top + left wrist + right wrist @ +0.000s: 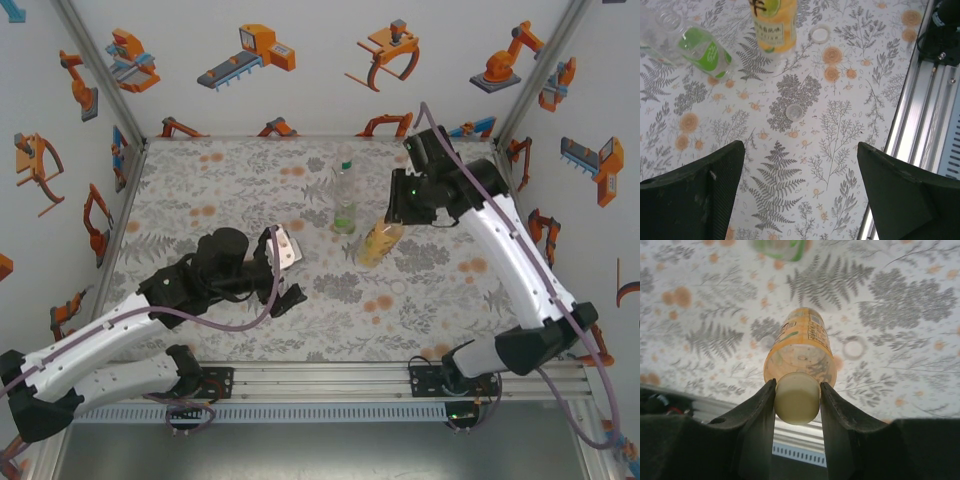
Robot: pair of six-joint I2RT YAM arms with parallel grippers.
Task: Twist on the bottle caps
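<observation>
My right gripper holds the capped bottle and will next carry it outward to the mat beside the green-labelled bottle, stand it there and release the cap.
My right gripper is shut on a pale yellowish bottle cap that sits on the neck of the amber-yellow bottle. In the top view the same gripper sits above this bottle at mid-table. A clear bottle with a green label stands just behind it, without a cap. My left gripper hangs open over the mat with nothing between its fingers. Ahead of it lie a small whitish cap and a second cap next to the amber-yellow bottle.
The floral mat covers the table inside patterned walls. An aluminium rail with both arm bases runs along the near edge, close to the right of my left gripper. The green-labelled bottle is to the left gripper's right, farther back.
</observation>
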